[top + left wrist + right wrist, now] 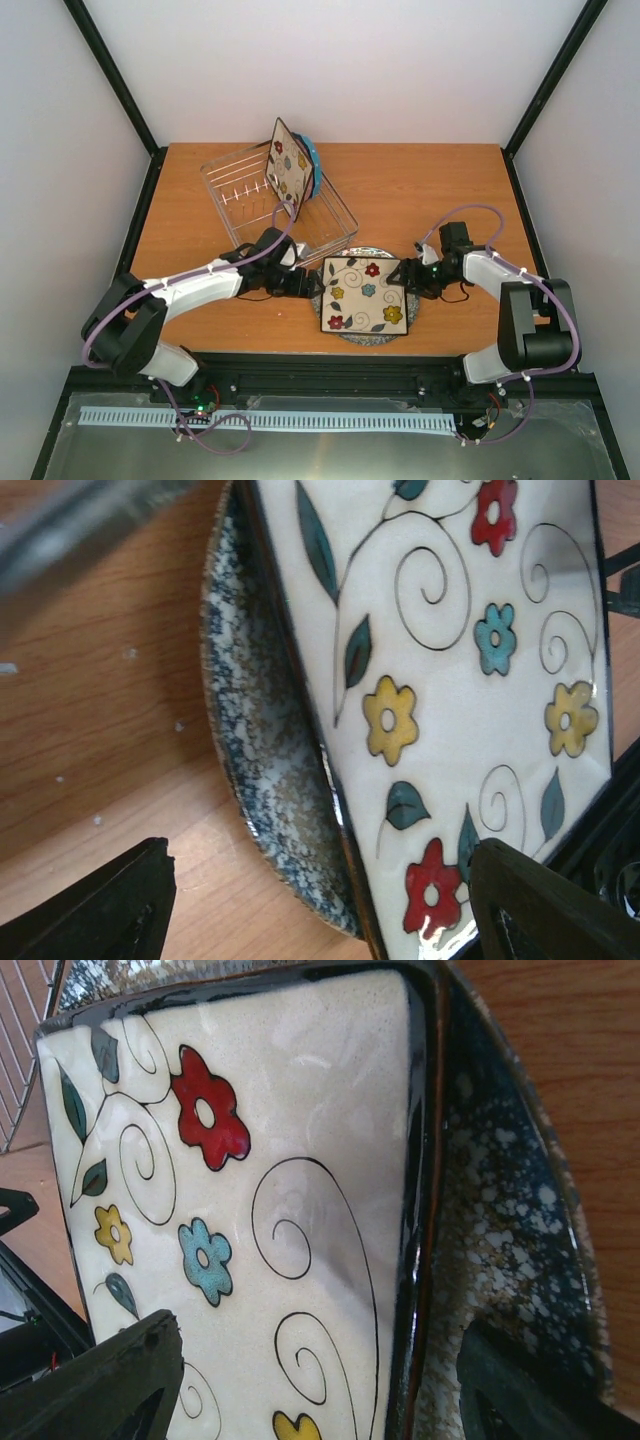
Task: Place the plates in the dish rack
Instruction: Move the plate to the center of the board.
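The left gripper moves back off the square plate and down onto the grey plate's rim next. The grey plate's exposed rim (pixel 315 304) (pixel 250 830) lies just below its fingers.
A square cream plate with coloured flowers (pixel 365 293) lies on top of the round grey speckled plate (pixel 362 252) near the table's front edge. My left gripper (pixel 306 283) is open at its left side. In the left wrist view the left gripper (pixel 320 915) straddles the square plate's (pixel 450 630) dark rim and the grey plate's (pixel 260 740) edge. My right gripper (pixel 412 277) is open at the right side, and in its own view the right gripper (pixel 315 1390) straddles the square plate's (pixel 280 1140) rim above the grey plate (pixel 500 1200). The dish rack (pixel 238 192) holds another flowered plate (pixel 287 170) upright, with a blue plate (pixel 315 168) behind it.
The wire rack stands just behind my left arm, and its near corner (pixel 335 235) is close to the stacked plates. Bare wooden tabletop (pixel 440 185) stretches to the back right. Black frame posts (pixel 140 110) and pale walls enclose the table.
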`<state>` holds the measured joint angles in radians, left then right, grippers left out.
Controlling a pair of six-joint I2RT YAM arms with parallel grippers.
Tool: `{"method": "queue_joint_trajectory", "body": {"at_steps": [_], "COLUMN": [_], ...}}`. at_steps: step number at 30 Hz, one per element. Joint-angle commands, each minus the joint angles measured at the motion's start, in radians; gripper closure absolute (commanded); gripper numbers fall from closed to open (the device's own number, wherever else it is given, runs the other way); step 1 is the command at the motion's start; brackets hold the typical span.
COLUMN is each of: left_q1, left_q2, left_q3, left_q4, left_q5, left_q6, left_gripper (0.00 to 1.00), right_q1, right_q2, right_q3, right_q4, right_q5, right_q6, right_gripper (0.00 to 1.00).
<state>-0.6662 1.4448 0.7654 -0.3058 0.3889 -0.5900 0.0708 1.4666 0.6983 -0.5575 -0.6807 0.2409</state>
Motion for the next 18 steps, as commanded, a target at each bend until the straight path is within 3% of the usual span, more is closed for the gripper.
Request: {"method": "queue_joint_trajectory", "body": {"at_steps": [1, 11, 18], "left_q1": [0.032, 0.034, 0.034], "left_q2": [0.023, 0.1, 0.106], "left_q3": [0.01, 0.014, 0.006], "left_q4": [0.058, 0.094, 0.094], "left_q5": [-0.018, 0.009, -0.02], "left_q6": [0.049, 0.058, 0.063], "left_gripper": [0.19, 0.2, 0.41], "right_q1": [-0.005, -0.007, -0.012], "right_q2": [-0.005, -0.161, -0.247], "right_q3": [-0.011, 0.088, 0.198], "right_q4": [-0.012, -0.129, -0.216], "right_q5": [0.044, 0.179, 0.264], "right_q6": [0.01, 0.033, 0.02], "right_gripper": [0.25, 0.25, 0.22]}}
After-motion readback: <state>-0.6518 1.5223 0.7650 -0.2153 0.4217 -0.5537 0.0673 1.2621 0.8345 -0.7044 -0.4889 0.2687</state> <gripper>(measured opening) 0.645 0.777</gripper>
